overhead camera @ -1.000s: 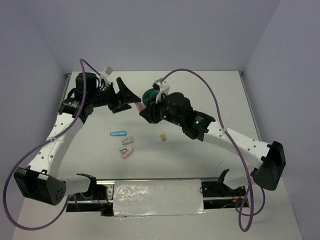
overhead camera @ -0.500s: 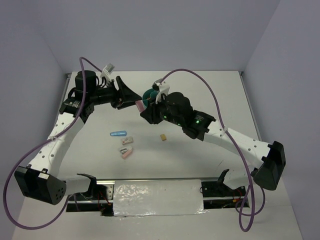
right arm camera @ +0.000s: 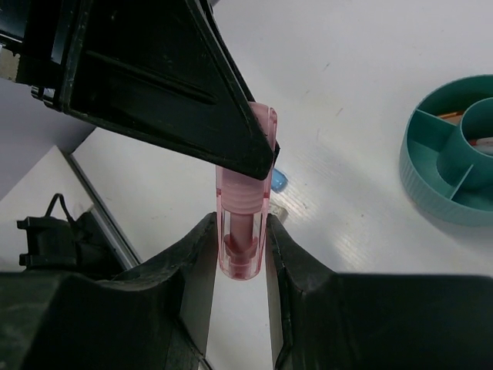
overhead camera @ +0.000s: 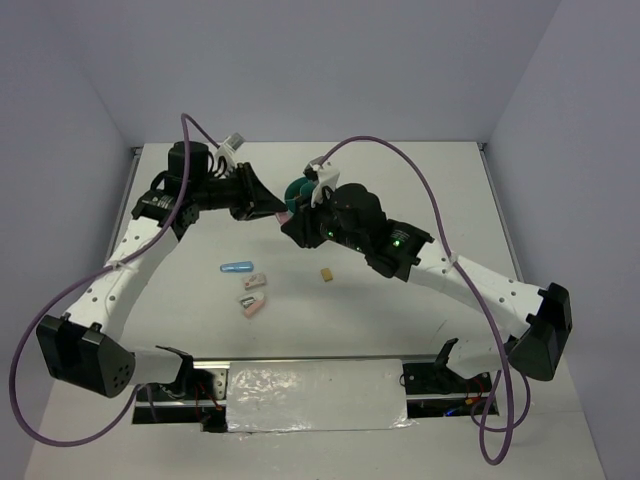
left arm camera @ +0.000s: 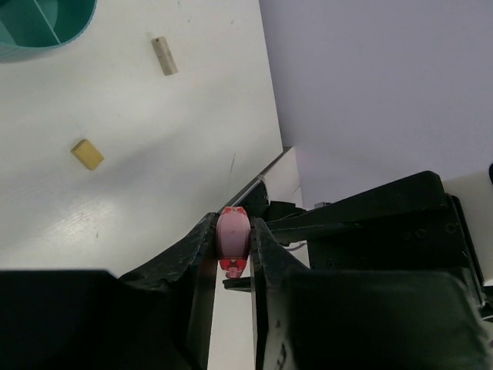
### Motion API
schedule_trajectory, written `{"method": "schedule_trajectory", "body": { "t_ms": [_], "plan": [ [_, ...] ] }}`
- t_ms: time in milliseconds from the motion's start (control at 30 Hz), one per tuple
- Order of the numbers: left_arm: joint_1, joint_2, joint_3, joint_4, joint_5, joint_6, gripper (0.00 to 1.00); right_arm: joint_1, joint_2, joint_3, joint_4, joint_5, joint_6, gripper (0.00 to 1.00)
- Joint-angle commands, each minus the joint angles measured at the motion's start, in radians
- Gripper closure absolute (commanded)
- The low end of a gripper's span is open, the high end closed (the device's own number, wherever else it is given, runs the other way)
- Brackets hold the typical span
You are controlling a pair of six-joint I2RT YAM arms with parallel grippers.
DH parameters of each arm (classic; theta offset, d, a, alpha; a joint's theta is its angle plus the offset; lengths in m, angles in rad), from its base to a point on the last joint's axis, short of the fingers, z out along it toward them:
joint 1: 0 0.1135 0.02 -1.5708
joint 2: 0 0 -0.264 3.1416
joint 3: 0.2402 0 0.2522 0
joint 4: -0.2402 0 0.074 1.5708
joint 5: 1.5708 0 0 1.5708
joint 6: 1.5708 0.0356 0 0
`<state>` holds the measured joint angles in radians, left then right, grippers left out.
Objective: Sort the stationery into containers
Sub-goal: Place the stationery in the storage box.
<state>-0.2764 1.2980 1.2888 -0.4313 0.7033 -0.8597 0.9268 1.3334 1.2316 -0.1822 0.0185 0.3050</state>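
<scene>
I need to move my left gripper outward and down, over the tub's divided open top (overhead camera: 297, 188) (left arm camera: 32, 20), and let go of the pink capsule, since the teal tub already has some pieces in it.
A pink see-through capsule (right arm camera: 244, 231) hangs above the table, held at both ends. My right gripper (right arm camera: 240, 225) is shut on its lower end. My left gripper (left arm camera: 233, 240) is shut on the other end of the capsule (left arm camera: 233, 233), and its black fingers (right arm camera: 192, 100) cover the top in the right wrist view. From above, the two grippers meet at the capsule (overhead camera: 283, 210), just left of the teal tub (overhead camera: 297, 188). The tub (right arm camera: 431, 185) has inner dividers and some pieces inside.
On the table lie a light-blue capsule (overhead camera: 236, 267), a pink-white block (overhead camera: 257, 281), a pink block (overhead camera: 252, 306) and a tan block (overhead camera: 327, 273). A pale stick-shaped block (left arm camera: 164, 55) lies near the tub (left arm camera: 38, 31).
My left gripper swung right to meet the right gripper and closed on the free end of the pink capsule. The right arm stayed put.
</scene>
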Motion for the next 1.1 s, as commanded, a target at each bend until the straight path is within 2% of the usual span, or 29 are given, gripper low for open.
{"method": "schedule_trajectory", "body": {
  "t_ms": [0, 33, 67, 100, 133, 167, 233, 333, 400, 567, 800, 933, 1067],
  "plan": [
    [-0.012, 0.029, 0.078, -0.026, -0.016, 0.05, 0.9, 0.01, -0.037, 0.046, 0.012, 0.012, -0.032, 0.69],
    [-0.012, 0.037, 0.105, -0.035, -0.022, 0.059, 0.98, 0.012, -0.046, 0.031, 0.009, 0.018, -0.033, 0.61],
    [-0.012, 0.046, 0.121, -0.04, -0.034, 0.07, 1.0, 0.009, -0.054, 0.019, 0.009, 0.047, -0.026, 0.33],
    [-0.012, 0.067, 0.139, -0.05, -0.054, 0.082, 1.0, 0.001, -0.063, 0.008, 0.009, 0.06, -0.017, 0.17],
    [-0.012, 0.081, 0.161, -0.064, -0.111, 0.118, 1.0, -0.009, -0.072, -0.003, -0.005, 0.073, -0.007, 0.03],
    [-0.012, 0.096, 0.212, -0.09, -0.16, 0.143, 1.0, -0.025, -0.097, -0.026, -0.016, 0.084, 0.015, 0.0],
    [-0.012, 0.142, 0.253, -0.099, -0.317, 0.212, 1.0, -0.062, -0.137, -0.067, -0.046, 0.118, 0.032, 0.0],
    [-0.01, 0.22, 0.309, -0.02, -0.474, 0.309, 1.0, -0.121, -0.261, -0.116, -0.098, 0.135, 0.051, 0.0],
    [-0.009, 0.297, 0.332, 0.063, -0.519, 0.385, 1.0, -0.141, -0.304, -0.126, -0.138, 0.121, 0.034, 0.0],
    [-0.007, 0.449, 0.38, 0.27, -0.487, 0.459, 1.0, -0.154, -0.436, -0.104, -0.319, 0.121, 0.008, 0.0],
    [-0.018, 0.622, 0.507, 0.325, -0.436, 0.459, 0.95, -0.155, -0.582, -0.09, -0.451, 0.103, 0.048, 0.0],
    [-0.037, 0.684, 0.512, 0.338, -0.447, 0.468, 0.95, -0.155, -0.593, -0.038, -0.529, 0.132, 0.033, 0.0],
    [-0.061, 0.702, 0.474, 0.376, -0.473, 0.458, 0.89, -0.155, -0.593, 0.014, -0.58, 0.146, 0.011, 0.0]
  ]
}}
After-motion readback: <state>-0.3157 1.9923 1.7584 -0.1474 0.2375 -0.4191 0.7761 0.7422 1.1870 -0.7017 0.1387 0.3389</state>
